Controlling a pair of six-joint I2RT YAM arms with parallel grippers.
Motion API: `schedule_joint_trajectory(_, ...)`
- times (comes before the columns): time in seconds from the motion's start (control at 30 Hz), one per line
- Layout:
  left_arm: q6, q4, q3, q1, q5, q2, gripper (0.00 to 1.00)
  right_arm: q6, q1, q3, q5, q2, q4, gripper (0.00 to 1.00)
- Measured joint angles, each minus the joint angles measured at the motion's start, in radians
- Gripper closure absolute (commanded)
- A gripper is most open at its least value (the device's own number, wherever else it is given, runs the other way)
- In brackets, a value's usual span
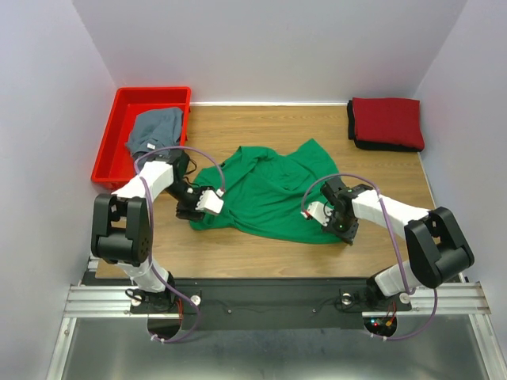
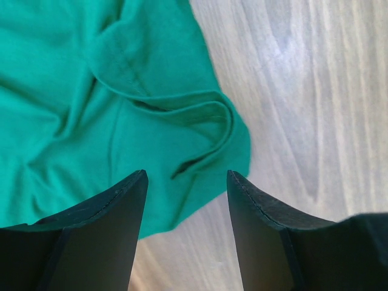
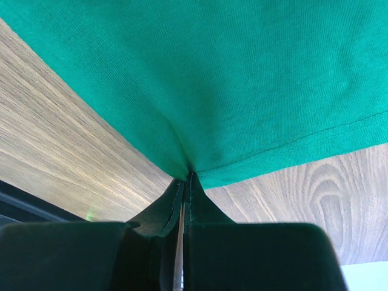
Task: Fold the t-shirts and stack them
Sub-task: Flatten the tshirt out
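My left gripper next lowers onto a raised fold (image 2: 190,166) at the green shirt's near corner and closes, as the fold lies between its open fingers.
A bright green t-shirt (image 1: 269,190) lies crumpled in the middle of the table. My right gripper (image 1: 345,234) is shut on its near right hem corner (image 3: 189,170). My left gripper (image 1: 190,212) is open just above the shirt's near left corner (image 2: 200,163), its fingers (image 2: 115,212) straddling cloth and bare wood. A grey-blue t-shirt (image 1: 154,131) lies bunched in the red bin (image 1: 119,103). A folded dark red t-shirt (image 1: 388,120) lies on a folded black one (image 1: 360,143) at the far right.
The red plastic bin stands at the far left against the wall. White walls close in the table on the left, back and right. Bare wood (image 1: 238,249) runs along the near edge in front of the green shirt.
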Motion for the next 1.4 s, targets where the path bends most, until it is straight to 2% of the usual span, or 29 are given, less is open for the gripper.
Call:
schedule_joint_trajectory(0.3,0.021,-0.014,0.028,-0.049,-0.002,0.064,0.39,0.000,0.000,0.000,0.002,0.000,0.000,0.99)
schedule_joint_trajectory(0.53,0.024,-0.028,0.026,-0.055,-0.017,0.067,0.53,0.000,0.000,0.000,0.002,-0.001,-0.001,0.99)
schedule_joint_trajectory(0.63,0.025,-0.036,0.023,-0.054,-0.026,0.067,0.64,0.000,0.000,0.000,0.002,-0.001,0.000,0.99)
schedule_joint_trajectory(0.73,0.028,-0.042,0.014,-0.054,-0.040,0.067,0.85,0.000,0.000,0.000,0.002,-0.001,-0.001,0.99)
schedule_joint_trajectory(0.77,0.028,-0.046,0.011,-0.055,-0.044,0.067,0.97,0.000,0.000,0.000,0.002,-0.001,-0.001,1.00)
schedule_joint_trajectory(0.8,0.026,-0.051,0.010,-0.055,-0.048,0.067,1.00,0.000,0.000,0.000,0.002,-0.002,-0.001,1.00)
schedule_joint_trajectory(0.87,0.006,-0.056,0.010,-0.054,-0.046,0.067,1.00,0.005,0.000,-0.001,0.002,-0.007,-0.003,0.99)
schedule_joint_trajectory(0.97,-0.070,-0.081,0.042,-0.041,-0.021,0.066,1.00,0.019,0.000,-0.001,0.005,-0.023,-0.009,0.99)
schedule_joint_trajectory(1.1,-0.254,-0.086,0.230,0.013,0.037,0.066,1.00,0.042,-0.025,0.043,0.018,-0.066,-0.030,0.99)
schedule_joint_trajectory(1.27,-0.513,-0.024,0.452,0.076,0.088,0.024,1.00,0.058,-0.126,0.224,0.034,-0.109,-0.023,0.99)
schedule_joint_trajectory(1.4,-0.681,0.018,0.480,0.080,0.102,-0.064,1.00,0.069,-0.198,0.346,0.056,-0.135,-0.019,0.99)
